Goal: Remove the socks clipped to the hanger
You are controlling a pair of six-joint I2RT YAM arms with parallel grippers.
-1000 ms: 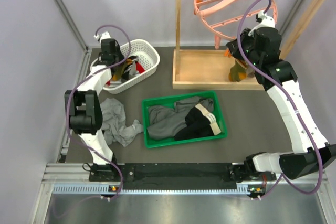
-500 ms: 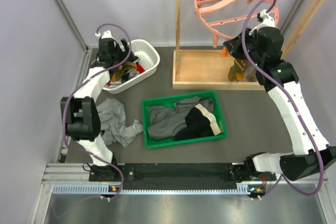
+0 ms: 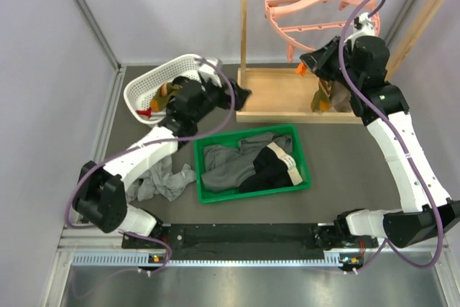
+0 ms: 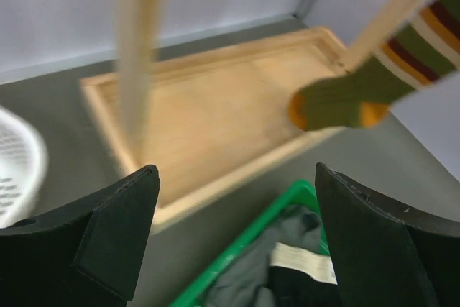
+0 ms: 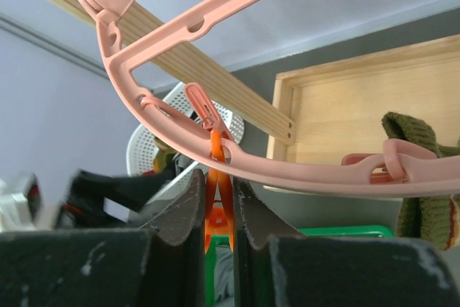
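The olive sock's foot (image 3: 323, 98) (image 4: 339, 105) hangs away from my fingers, so next my left gripper needs to go to the right in the top view onto it.
The pink round hanger (image 3: 316, 6) hangs from the wooden rack and crosses the right wrist view (image 5: 215, 26). My right gripper (image 3: 310, 62) (image 5: 219, 210) is shut on an orange clip (image 5: 218, 199) that dangles from the hanger's ring. An olive sock with orange and dark stripes (image 3: 323, 97) (image 4: 356, 91) (image 5: 424, 185) hangs from the hanger over the rack's base. My left gripper (image 3: 243, 96) (image 4: 233, 239) is open and empty, raised between the white basket and the rack base, well left of that sock. Other socks (image 3: 167, 93) lie in the basket.
The white basket (image 3: 147, 80) stands at the back left. A green tray (image 3: 198, 170) (image 4: 244, 246) with grey and black garments is mid-table. A grey cloth (image 3: 159, 177) lies left of it. The wooden rack's base board (image 3: 277, 98) (image 4: 215, 113) and uprights (image 3: 244, 26) stand at the back right.
My left gripper opened over the basket and swung right towards the rack base. The right gripper stayed shut at the hanger, which has tilted slightly.
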